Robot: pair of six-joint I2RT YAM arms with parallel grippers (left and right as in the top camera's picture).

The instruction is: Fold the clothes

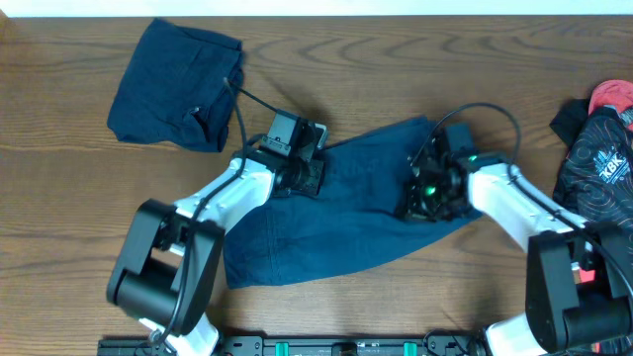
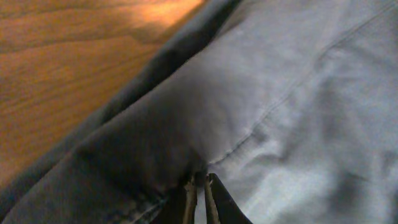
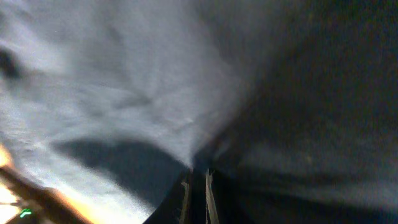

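The trousers' end by the black garment lies right of my right gripper in the overhead view, so I should draw the bunched cloth there, spreading it, and release.
A dark navy pair of short trousers (image 1: pixel 336 222) lies spread and rumpled in the middle of the table. My left gripper (image 1: pixel 315 176) is at its upper left edge. In the left wrist view the fingers (image 2: pixel 200 182) are pinched shut on a fold of the blue cloth (image 2: pixel 298 81). My right gripper (image 1: pixel 420 198) is on the trousers' right part. In the right wrist view its fingers (image 3: pixel 198 179) are closed on the cloth (image 3: pixel 124 81), which bunches toward them. A second navy garment, folded into a bundle (image 1: pixel 173 84), lies at the back left, apart from both grippers.
A black garment with white pattern and a red piece (image 1: pixel 598 148) lies piled at the right edge. The wooden table (image 1: pixel 396 59) shows bare at the back middle. The arm bases stand at the front edge.
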